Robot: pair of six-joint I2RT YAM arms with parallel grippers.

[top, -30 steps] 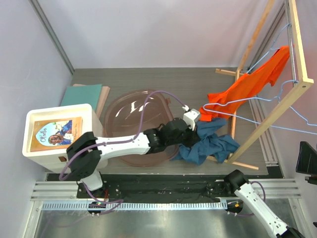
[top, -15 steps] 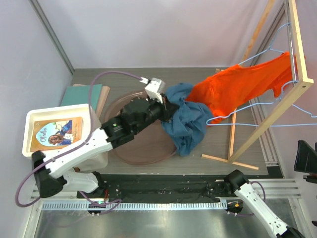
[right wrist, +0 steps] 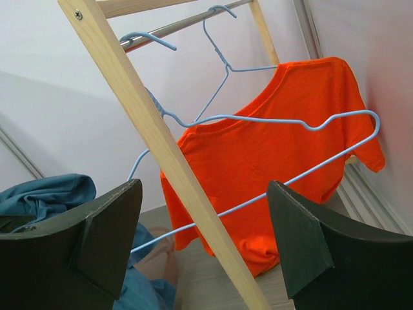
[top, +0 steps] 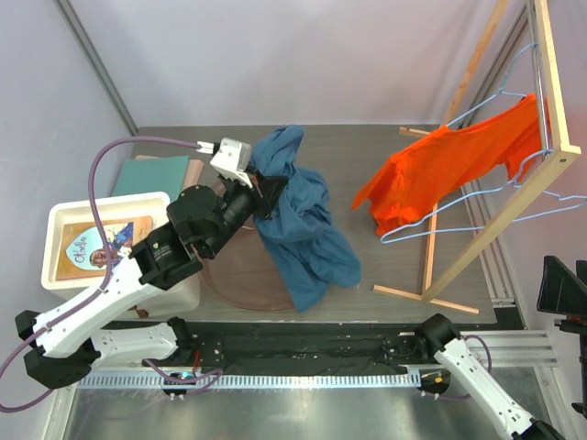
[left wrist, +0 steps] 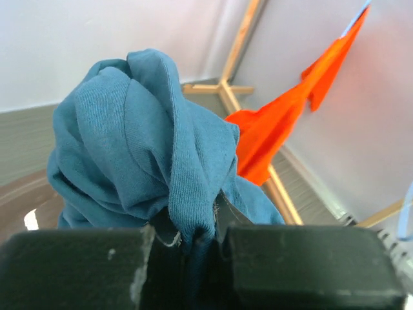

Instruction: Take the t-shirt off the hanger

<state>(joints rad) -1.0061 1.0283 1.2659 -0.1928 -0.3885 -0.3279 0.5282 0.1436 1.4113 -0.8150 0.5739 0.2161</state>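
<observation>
My left gripper will move the bunched blue t-shirt down and slightly back into the brown tray [top: 240, 271] [left wrist: 32, 203] to let it go, because the cloth hangs free of any hanger.
My left gripper [top: 260, 186] is shut on a bunched fold of a blue t-shirt [top: 298, 229] and holds it up over the brown tray, left of the rack. The shirt hangs free of any hanger. In the left wrist view the blue cloth [left wrist: 142, 142] is pinched between the fingers of the gripper [left wrist: 193, 236]. An orange t-shirt [top: 449, 170] still hangs on a blue wire hanger [top: 477, 197] on the wooden rack [top: 550, 73]. My right gripper [right wrist: 203, 239] is open and empty, facing the orange t-shirt [right wrist: 277, 148] from behind a rack post [right wrist: 174, 155].
A round brown tray [top: 248, 275] lies under the blue shirt. A white box holding a book [top: 92, 247] stands at the left, with a teal board [top: 160, 174] behind it. An empty blue wire hanger [right wrist: 219, 39] hangs on the rack rail. The right gripper [top: 559, 289] shows at the right edge.
My left arm has drawn back up and to the left, pulling the blue t-shirt away from the rack. The orange t-shirt and its hanger have swung back to the right.
</observation>
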